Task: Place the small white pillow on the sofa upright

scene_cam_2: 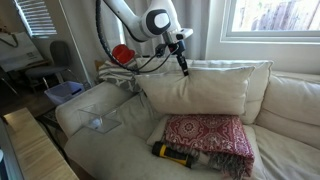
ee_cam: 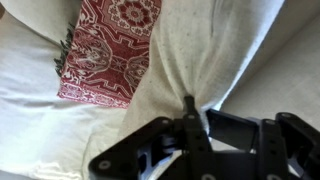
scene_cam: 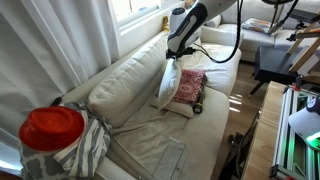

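The back cushions stand behind the white pillow (scene_cam: 167,86). I need to turn my gripper next and carry the bunched corner toward the top of those cushions to release it.
The small white pillow (scene_cam: 167,86) stands upright on the sofa (scene_cam: 125,80), leaning against the big back cushions. It also shows in an exterior view (scene_cam_2: 198,92) and in the wrist view (ee_cam: 195,50). My gripper (scene_cam: 177,52) (scene_cam_2: 183,67) (ee_cam: 192,110) is above the pillow's top edge and is shut on a bunched part of its fabric. The red patterned blanket (scene_cam: 190,87) (scene_cam_2: 206,136) (ee_cam: 108,50) lies flat on the seat right in front of the white pillow. The sofa's back cushions (scene_cam_2: 290,100) and seat (ee_cam: 30,130) are wrinkled.
A yellow and black tool (scene_cam_2: 172,152) lies on the seat beside the red blanket. A clear plastic box (scene_cam_2: 98,118) sits at the sofa's end. A red round object on striped cloth (scene_cam: 52,126) is close to the camera. A wooden table (scene_cam_2: 30,150) stands in front.
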{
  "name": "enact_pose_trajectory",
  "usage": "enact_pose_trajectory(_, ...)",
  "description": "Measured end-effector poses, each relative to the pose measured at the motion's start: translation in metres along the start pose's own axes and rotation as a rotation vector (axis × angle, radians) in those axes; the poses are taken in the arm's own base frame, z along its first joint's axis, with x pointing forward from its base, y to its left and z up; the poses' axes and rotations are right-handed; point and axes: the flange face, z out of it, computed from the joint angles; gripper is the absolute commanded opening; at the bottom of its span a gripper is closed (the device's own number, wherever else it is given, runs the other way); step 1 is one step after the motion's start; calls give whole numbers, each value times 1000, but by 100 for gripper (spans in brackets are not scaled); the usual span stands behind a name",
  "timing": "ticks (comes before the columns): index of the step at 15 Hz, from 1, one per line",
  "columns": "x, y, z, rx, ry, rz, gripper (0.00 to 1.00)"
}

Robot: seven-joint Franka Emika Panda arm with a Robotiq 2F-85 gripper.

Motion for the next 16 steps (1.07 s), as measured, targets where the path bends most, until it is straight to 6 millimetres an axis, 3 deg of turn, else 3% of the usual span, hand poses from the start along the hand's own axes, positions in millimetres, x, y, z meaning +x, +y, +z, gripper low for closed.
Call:
enact_pose_trajectory(5, 3, -21, 23, -17, -54, 125, 2)
enact_pose_trajectory(11, 20, -57, 22, 105, -69, 231, 2)
enact_pose_trajectory(16, 22, -78, 37, 235, -72, 326, 2)
